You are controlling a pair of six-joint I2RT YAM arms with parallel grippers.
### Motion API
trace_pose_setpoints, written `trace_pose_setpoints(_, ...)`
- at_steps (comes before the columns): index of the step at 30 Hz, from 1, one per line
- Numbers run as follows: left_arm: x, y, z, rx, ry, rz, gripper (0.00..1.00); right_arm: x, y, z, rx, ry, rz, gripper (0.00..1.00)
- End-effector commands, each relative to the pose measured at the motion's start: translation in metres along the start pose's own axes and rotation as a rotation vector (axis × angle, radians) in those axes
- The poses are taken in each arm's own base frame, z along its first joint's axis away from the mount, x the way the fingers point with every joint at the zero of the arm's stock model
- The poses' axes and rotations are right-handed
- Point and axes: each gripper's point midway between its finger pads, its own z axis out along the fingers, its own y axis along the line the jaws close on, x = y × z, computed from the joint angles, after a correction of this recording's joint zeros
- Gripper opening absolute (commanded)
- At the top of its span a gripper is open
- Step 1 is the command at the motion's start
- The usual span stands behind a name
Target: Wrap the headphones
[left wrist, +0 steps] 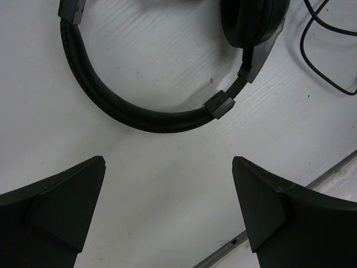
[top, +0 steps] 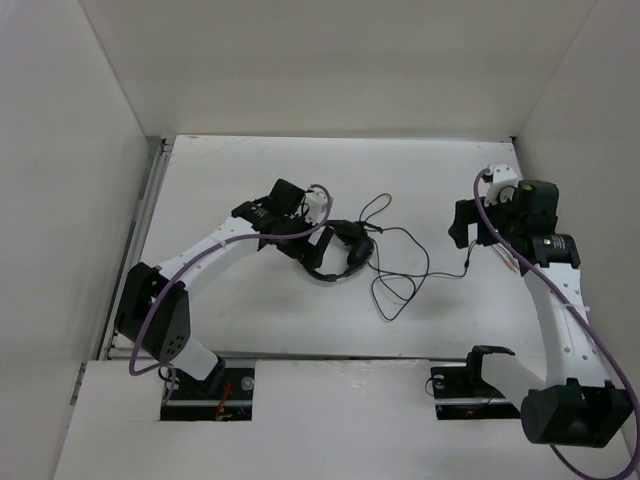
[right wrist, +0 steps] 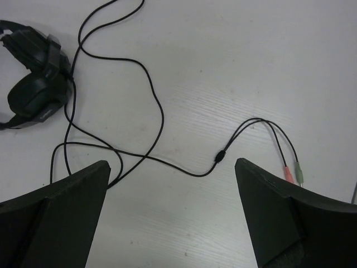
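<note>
I will next lower and turn my left gripper to straddle the headband's curve [top: 311, 269] [left wrist: 117, 110] and close it, because that curve is below it, crosswise ahead of its open fingers.
The black headphones [top: 340, 257] lie on the white table at the middle. Their thin cable [top: 392, 292] runs right in loose loops and ends near my right gripper. My left gripper [top: 305, 238] is open and empty just left of the headset. In the left wrist view the headband [left wrist: 139, 114] and one earcup [left wrist: 254, 22] lie ahead of the left gripper [left wrist: 167, 187], apart from it. My right gripper [top: 462, 235] is open and empty. In the right wrist view it [right wrist: 170, 192] hovers over the cable [right wrist: 159, 111], with the splitter [right wrist: 221, 155] and pink and green plugs [right wrist: 293, 174] just ahead.
White walls enclose the table on the left, back and right. A metal rail [top: 150, 200] runs along the table's left edge, and the front edge shows in the left wrist view [left wrist: 312, 184]. Purple arm cables [top: 510, 240] loop over both arms.
</note>
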Motion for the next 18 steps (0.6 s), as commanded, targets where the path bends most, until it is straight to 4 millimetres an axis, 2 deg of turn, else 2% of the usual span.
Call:
trace_pose_setpoints(1, -0.005, 0.011, -0.004, -0.035, -0.009, -0.006, 1.00, -0.030, 0.003, 0.012, -0.007, -0.106, -0.085, 1.00)
trace_pose_setpoints(5, -0.005, 0.020, -0.003, -0.076, -0.011, -0.017, 0.99, -0.025, 0.019, 0.029, -0.065, -0.084, -0.070, 1.00)
trace_pose_setpoints(9, 0.015, 0.023, 0.005, -0.103, 0.032, -0.004, 0.98, -0.014, 0.041, 0.046, -0.141, -0.050, -0.068, 1.00)
trace_pose_setpoints(14, 0.029, 0.034, 0.022, -0.158, 0.063, -0.015, 0.94, -0.025, 0.050, 0.053, -0.173, -0.080, -0.063, 1.00)
trace_pose_setpoints(18, 0.026, 0.050, 0.037, -0.219, 0.064, -0.034, 0.88, -0.034, 0.058, 0.053, -0.210, -0.104, -0.046, 1.00)
